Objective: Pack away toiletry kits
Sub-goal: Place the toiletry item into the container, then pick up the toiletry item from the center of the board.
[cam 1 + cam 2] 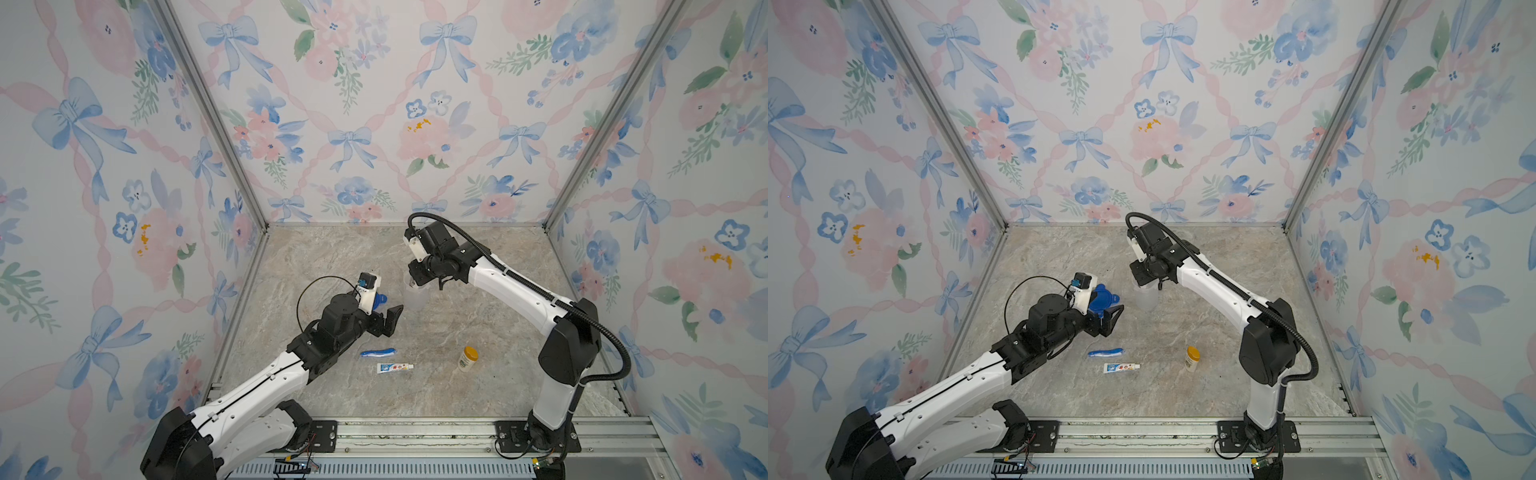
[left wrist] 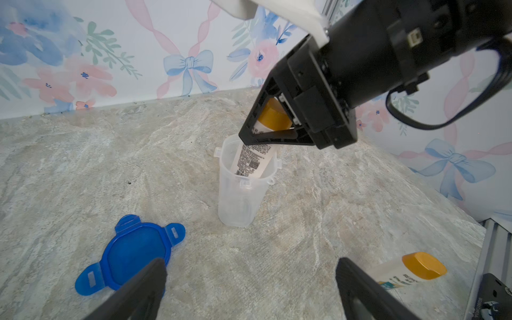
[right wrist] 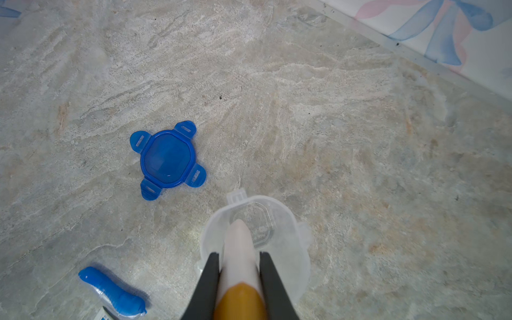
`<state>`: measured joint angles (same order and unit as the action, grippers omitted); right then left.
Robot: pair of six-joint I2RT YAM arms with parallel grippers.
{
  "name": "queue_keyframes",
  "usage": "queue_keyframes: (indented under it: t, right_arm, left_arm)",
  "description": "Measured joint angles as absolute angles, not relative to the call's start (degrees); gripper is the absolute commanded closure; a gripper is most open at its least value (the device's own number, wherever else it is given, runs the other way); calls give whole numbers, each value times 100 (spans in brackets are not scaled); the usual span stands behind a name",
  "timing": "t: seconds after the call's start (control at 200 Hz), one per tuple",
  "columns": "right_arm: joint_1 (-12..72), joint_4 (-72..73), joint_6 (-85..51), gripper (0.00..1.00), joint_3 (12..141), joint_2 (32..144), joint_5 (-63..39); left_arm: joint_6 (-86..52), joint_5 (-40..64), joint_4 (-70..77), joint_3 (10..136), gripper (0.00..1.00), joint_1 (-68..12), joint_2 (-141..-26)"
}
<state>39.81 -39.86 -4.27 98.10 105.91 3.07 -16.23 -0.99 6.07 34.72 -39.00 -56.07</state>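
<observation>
I will next lower my right gripper toward the clear plastic cup's opening [image 1: 407, 283] and release the slim yellow-capped white tube there, since the tube's lower end already dips inside.
My right gripper [image 3: 239, 253] is shut on the slim yellow-capped white tube [image 3: 239, 241]. The tube's lower end dips slanted into the clear plastic cup [image 2: 238, 202], which stands upright mid-table [image 1: 414, 297]. The blue-white toothbrush [image 1: 377, 352] and the toothpaste tube [image 1: 395, 367] lie side by side near the front. The short yellow-capped bottle [image 1: 467, 358] stands upright to their right, also in the left wrist view [image 2: 410, 273]. My left gripper [image 2: 250, 263] hangs open and empty above the table left of the cup, seen in a top view [image 1: 1111, 318].
The round blue lid [image 1: 1104, 297] with tabs lies flat left of the cup, partly under my left wrist, and shows whole in the right wrist view [image 3: 167, 158]. Floral walls close the back and both sides. A metal rail [image 1: 415, 432] runs along the front edge.
</observation>
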Motion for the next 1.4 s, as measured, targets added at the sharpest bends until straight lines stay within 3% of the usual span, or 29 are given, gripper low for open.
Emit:
queue_keyframes:
  t: [0.505,0.655,1.07,1.14,1.22,1.33,1.4]
  right_arm:
    - [4060,-3583,-429,90,9157,10650,620]
    - [4056,-3433,-445,73,9155,10713,604]
    - [4056,-3350,-475,52,9146,10392,648]
    - [4062,-3500,-467,44,9133,10132,714]
    - [4095,-3708,-467,22,8877,9507,886]
    - [4187,-4160,-827,1,8117,8034,1094]
    - [4239,-4482,-1131,3,7544,7074,1129]
  left_arm:
    - [-1625,-320,609,3461,2,-3719,-5570]
    - [-1625,-362,609,3461,2,-3704,-5570]
    - [-1623,-493,541,3470,2,-3680,-5406]
    - [-1623,-515,534,3485,2,-3671,-5343]
    - [-1623,-510,530,3535,2,-3667,-5365]
    - [-1625,-436,539,3638,2,-3667,-5636]
    - [-1629,-283,552,3717,2,-3667,-5924]
